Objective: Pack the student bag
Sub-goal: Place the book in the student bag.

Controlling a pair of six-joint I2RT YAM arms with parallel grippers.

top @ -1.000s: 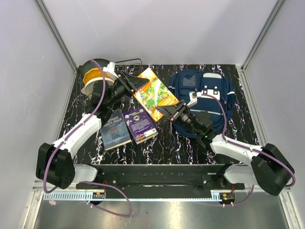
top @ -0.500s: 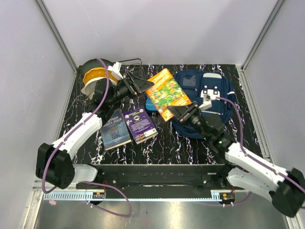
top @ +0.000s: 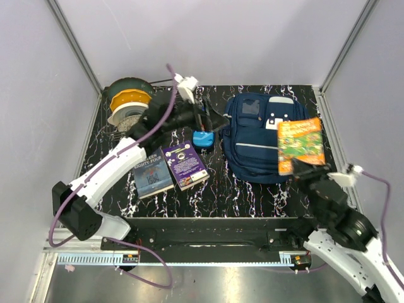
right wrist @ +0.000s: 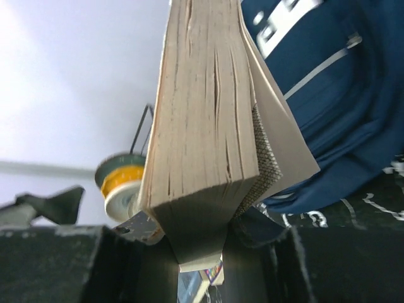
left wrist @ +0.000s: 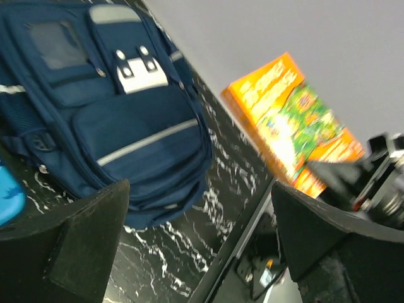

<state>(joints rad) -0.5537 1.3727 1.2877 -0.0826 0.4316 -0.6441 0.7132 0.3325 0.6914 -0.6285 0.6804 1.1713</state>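
Observation:
I will move my left gripper down, back and to the right in the top view next, onto the bag's near edge, because the bag is lying closed under the waiting book.
The student bag (top: 255,136), navy with white stripes, lies flat at the back right of the table. It also shows in the left wrist view (left wrist: 113,113) and the right wrist view (right wrist: 341,95). My right gripper (top: 307,169) is shut on the lower edge of a thick orange picture book (top: 300,144) and holds it upright in the air over the bag's right side. The book's page edges fill the right wrist view (right wrist: 208,107), where the gripper (right wrist: 202,252) clamps it. My left gripper (top: 214,120) is open and empty, hovering left of the bag; its view (left wrist: 199,240) shows the book (left wrist: 297,126) beyond.
A small glossy blue pencil case (top: 203,140) lies just left of the bag. Two dark paperbacks (top: 153,172) (top: 185,165) lie front left. A rack of bowls and plates (top: 129,101) stands at the back left corner. Walls enclose the table.
The right arm has carried the orange book from left of the bag up and over to its right side. The left gripper has let go of the book and swung right; the pencil case is uncovered.

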